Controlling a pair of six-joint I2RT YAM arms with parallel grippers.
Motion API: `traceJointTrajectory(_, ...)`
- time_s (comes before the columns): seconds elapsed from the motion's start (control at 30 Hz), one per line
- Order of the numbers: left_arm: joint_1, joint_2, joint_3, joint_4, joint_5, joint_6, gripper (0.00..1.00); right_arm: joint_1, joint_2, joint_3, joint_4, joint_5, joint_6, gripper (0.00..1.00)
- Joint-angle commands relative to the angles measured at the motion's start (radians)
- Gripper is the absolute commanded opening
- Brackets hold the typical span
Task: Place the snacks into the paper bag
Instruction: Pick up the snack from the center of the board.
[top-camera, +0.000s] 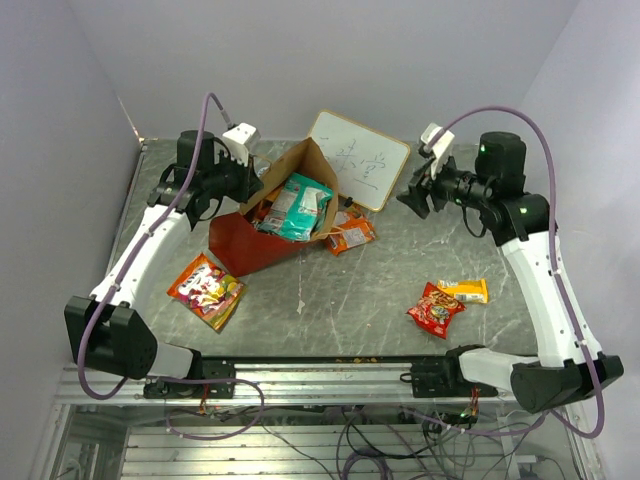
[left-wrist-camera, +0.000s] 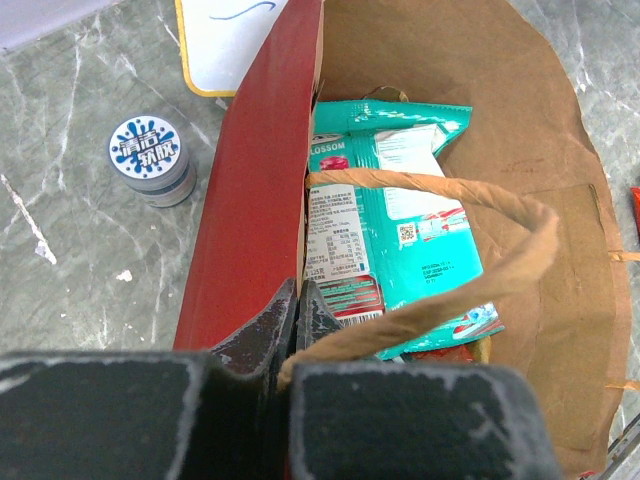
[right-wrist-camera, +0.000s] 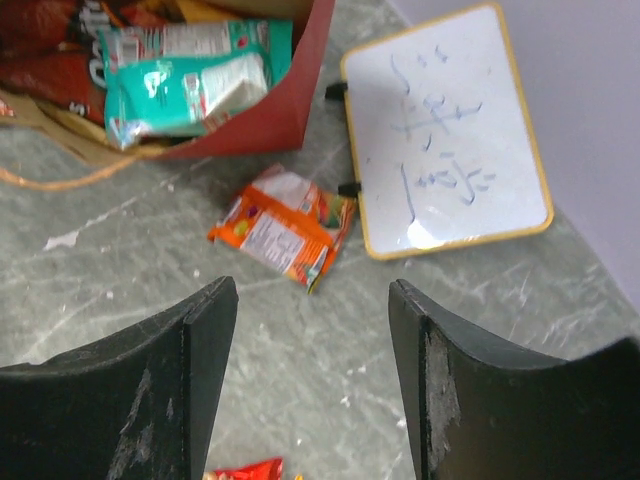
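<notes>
The robot's right gripper will next bring its fingertips back down to the red pack onto its bag-side edge, away from the yellow bar, because the pack is below and back.
The paper bag, red outside and brown inside, is tipped with its mouth facing up and to the right. A teal packet and darker packs lie inside. My left gripper is shut on the bag's red side wall at the rim, with the loop handle crossing in front of the teal packet. My right gripper is open and empty above the table, right of the bag. Loose snacks lie around: an orange pack, an orange-red bag, a red pack and a yellow bar.
A white writing board stands behind the bag; it also shows in the right wrist view. A small round tin sits on the table left of the bag. Walls close in the table at the back and both sides.
</notes>
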Motion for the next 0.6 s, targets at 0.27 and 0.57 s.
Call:
traceJointTrajectory(0.27, -0.004, -0.057, -0.035, 0.065, 0.020, 0.022, 0.07, -0.041, -0.031, -0.185, -0.322, 0.082, -0.179, 0.64)
traceJointTrajectory(0.57, -0.003, -0.056, -0.044, 0.077, 0.029, 0.029, 0.07, 0.014, -0.022, -0.423, -0.403, 0.116, -0.244, 0.66)
